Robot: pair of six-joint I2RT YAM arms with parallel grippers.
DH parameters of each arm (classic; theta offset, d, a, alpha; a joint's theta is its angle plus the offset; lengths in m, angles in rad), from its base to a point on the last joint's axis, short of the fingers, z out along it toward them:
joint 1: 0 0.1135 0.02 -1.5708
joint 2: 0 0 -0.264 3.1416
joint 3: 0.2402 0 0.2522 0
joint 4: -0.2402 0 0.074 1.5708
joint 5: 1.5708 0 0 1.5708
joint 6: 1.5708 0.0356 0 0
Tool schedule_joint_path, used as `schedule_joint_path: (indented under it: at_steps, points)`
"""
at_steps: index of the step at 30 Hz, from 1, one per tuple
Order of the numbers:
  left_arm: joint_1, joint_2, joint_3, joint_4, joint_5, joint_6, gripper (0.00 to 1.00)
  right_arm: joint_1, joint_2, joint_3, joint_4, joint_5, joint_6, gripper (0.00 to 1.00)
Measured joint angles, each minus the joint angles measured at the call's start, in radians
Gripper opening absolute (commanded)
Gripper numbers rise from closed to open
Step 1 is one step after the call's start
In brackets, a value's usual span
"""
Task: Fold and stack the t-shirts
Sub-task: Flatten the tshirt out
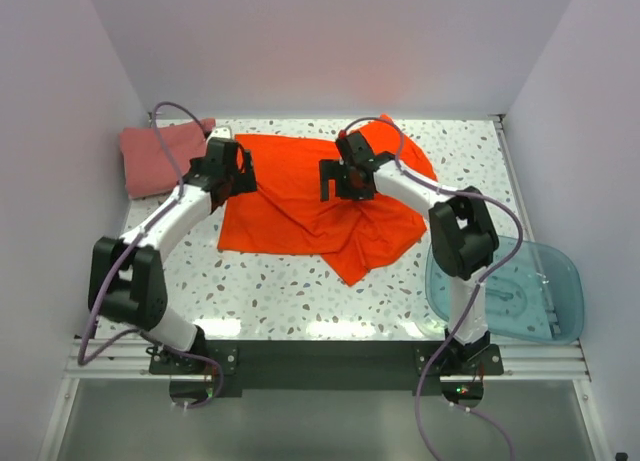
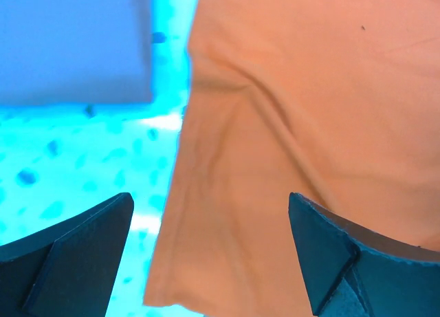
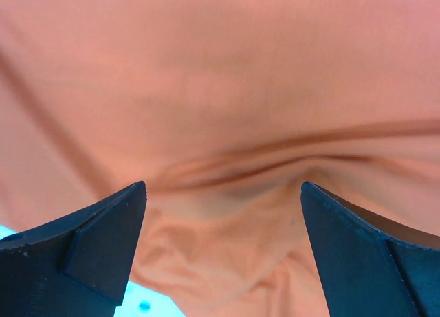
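The orange shirt's near corner (image 1: 222, 247) (image 2: 155, 296) has bare table around it and is below and back from my left gripper, so I will move my left gripper back and down onto that corner next.
The bright orange-red t-shirt (image 1: 300, 201) lies spread and rumpled in the middle of the table. The dusty pink-red t-shirt (image 1: 160, 156) lies folded at the back left. My left gripper (image 1: 240, 176) is open over the orange shirt's left edge (image 2: 227, 214), one finger over the table, one over cloth. My right gripper (image 1: 335, 184) is open above a wrinkled fold in the shirt's middle (image 3: 227, 193). Neither holds cloth.
A translucent blue plastic tub (image 1: 505, 286) sits at the front right, overhanging the table edge. White walls close in the table on the left, back and right. A flat patch (image 2: 72, 42), the folded shirt, shows at the upper left of the left wrist view.
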Motion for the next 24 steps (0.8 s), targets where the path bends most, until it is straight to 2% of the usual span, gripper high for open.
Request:
schedule_joint_path:
  at_steps: [4, 7, 14, 24]
  points:
    - [0.003, -0.197, -0.169, -0.020, -0.064, -0.062, 1.00, 0.004, -0.108, -0.059, -0.023, -0.011, 0.004, 0.97]
    - [0.005, -0.257, -0.286, -0.042, -0.079, -0.111, 0.96, 0.015, -0.195, -0.124, -0.033, -0.012, 0.013, 0.96]
    - [0.005, -0.266, -0.451, -0.067, -0.077, -0.185, 0.79, 0.068, -0.329, -0.308, -0.047, -0.024, 0.063, 0.96]
    - [0.029, -0.214, -0.494, 0.015, -0.063, -0.203, 0.63, 0.100, -0.432, -0.439, -0.083, -0.039, 0.103, 0.95]
